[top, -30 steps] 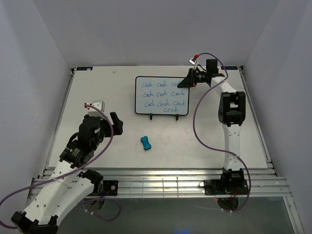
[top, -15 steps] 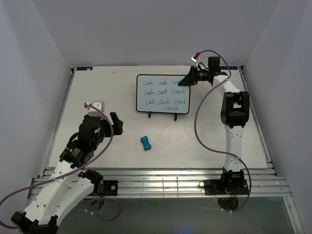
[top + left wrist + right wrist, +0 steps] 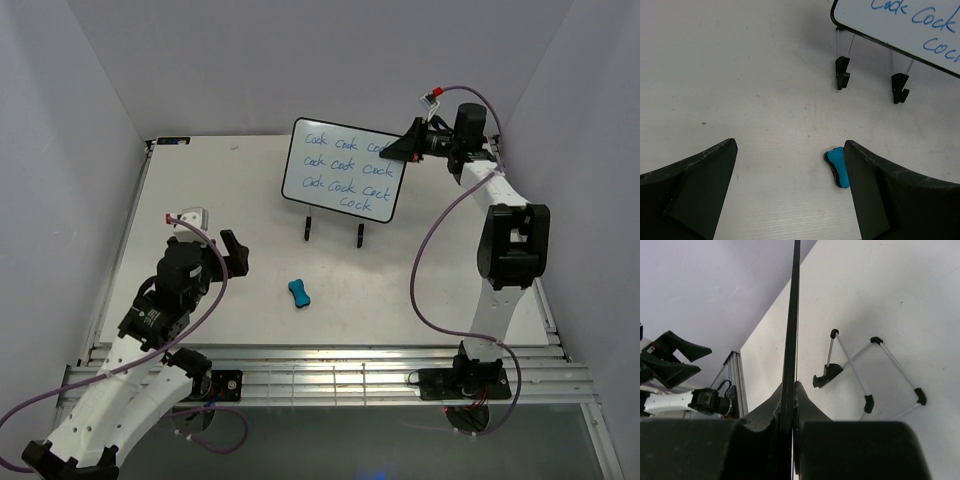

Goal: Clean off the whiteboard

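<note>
The eraser's narrow middle [image 3: 299, 293] [image 3: 839, 167] is below my left gripper and to its right in the top view, so I should lower the gripper's open fingers that way, with one on each side of it.
The whiteboard [image 3: 345, 170], white with a black rim and rows of blue handwriting, is lifted off its stand and tilted. My right gripper [image 3: 402, 150] is shut on its right edge. In the right wrist view the board [image 3: 793, 315] shows edge-on, clamped in my right gripper [image 3: 791, 392]. The blue bone-shaped eraser [image 3: 298, 293] lies on the table. My left gripper [image 3: 236, 256] is open and empty, left of the eraser. In the left wrist view the eraser [image 3: 838, 167] lies beside the right finger [image 3: 900, 200], and the board's lower corner [image 3: 905, 20] shows at top right.
The thin silver wire stand [image 3: 333, 230] stands without the board on the table below it; it also shows in the left wrist view [image 3: 842, 72] and the right wrist view [image 3: 865, 370]. White walls close in the table on three sides.
My right gripper has raised the whiteboard off the wire stand, carried it a little to the right and tilted it. My left arm has shifted only slightly.
</note>
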Robot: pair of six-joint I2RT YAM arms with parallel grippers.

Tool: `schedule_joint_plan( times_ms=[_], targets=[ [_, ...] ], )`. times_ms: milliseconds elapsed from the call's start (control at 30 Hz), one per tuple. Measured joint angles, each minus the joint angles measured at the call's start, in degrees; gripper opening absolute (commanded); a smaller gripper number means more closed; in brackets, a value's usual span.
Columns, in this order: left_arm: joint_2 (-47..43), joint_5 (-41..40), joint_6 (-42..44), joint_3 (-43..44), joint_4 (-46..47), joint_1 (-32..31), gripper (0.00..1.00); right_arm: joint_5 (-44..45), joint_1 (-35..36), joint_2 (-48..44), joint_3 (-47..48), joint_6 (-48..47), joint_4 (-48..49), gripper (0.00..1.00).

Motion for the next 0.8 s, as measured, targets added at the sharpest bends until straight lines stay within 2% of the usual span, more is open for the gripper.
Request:
schedule_joint_plan(
  times_ms=[100, 167, 333, 433, 533, 600, 700, 800],
  targets=[
    [-1.6, -0.8, -1.3, -0.1, -0.1, 0.0, 0.98, 3.9, 0.0, -8.3, -10.4, 1.8, 2.6, 0.08],
    [-3.2, -1.3, -2.4, -0.3, -0.1, 0.0, 0.98, 9.1, 0.2, -17.6, -20.7, 1.5, 4.0, 0.08],
    [-6.6, -1.2, -7.0, -0.6, -0.3, 0.0, 0.98, 22.7, 2.6, -48.3, -46.1, -2.4, 6.2, 0.08],
    [-4.7, 1.5, -12.3, -0.6, -0.3, 0.0, 0.98, 29.5, 4.9, -66.0, -58.8, -4.7, 7.3, 0.08],
    [2.2, 5.2, -17.7, -0.6, -0.1, -0.2, 0.98, 34.0, 5.5, -79.6, -67.9, -5.8, 5.9, 0.08],
    [10.0, 5.8, -20.3, -0.5, 0.2, -2.1, 0.98, 36.6, 5.5, -85.2, -70.8, -6.4, 2.5, 0.08],
    [23.8, 2.6, -25.3, 1.6, -1.9, -11.3, 0.98, 40.5, 5.5, -90.5, -71.8, -7.6, -4.6, 0.08],
    [35.9, -2.4, -32.2, 7.2, -7.3, -20.9, 0.98, 44.9, 5.5, -96.2, -72.2, -9.1, -12.0, 0.08]
  ],
)
